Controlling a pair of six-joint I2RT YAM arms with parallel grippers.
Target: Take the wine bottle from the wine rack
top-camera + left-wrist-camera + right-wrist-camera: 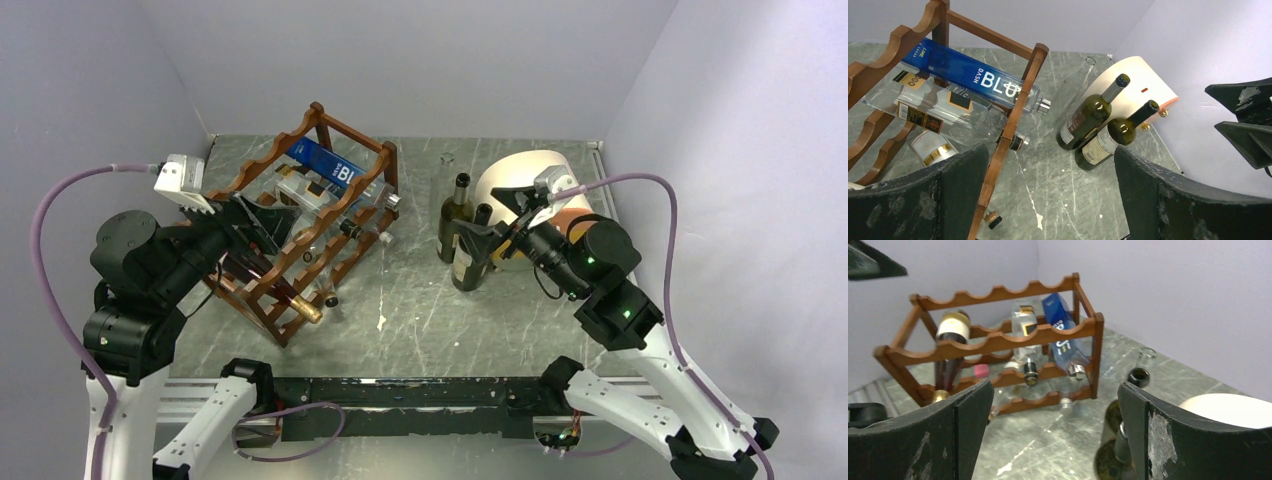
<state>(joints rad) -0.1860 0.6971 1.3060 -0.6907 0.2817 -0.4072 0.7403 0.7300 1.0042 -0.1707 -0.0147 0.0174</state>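
Note:
The robot's right gripper needs to travel to the left in the top view, back and down onto that end of the bottle next, because the dark bottle's gold-foil neck (304, 308) (940, 395) sticks out past the rack's bar.
The reddish-brown wine rack (300, 225) (1010, 122) (998, 340) stands at the left and holds several bottles. One is a dark wine bottle (295, 303) (950, 352) with a gold-foil neck, low at the front. My left gripper (262, 222) (1048, 200) hangs open over the rack's near side, holding nothing. Two green wine bottles (455, 215) (473, 255) (1093, 112) stand upright on the table right of the rack. My right gripper (492, 212) (1053, 435) is open in the air, above and clear of the green bottles.
A blue bottle (325, 165) and clear bottles (943, 107) lie in the rack's upper tiers. A cream drum-shaped box (530, 185) (1140, 82) stands behind the green bottles. Grey marble tabletop (420, 310) lies between rack and bottles. Walls close in on three sides.

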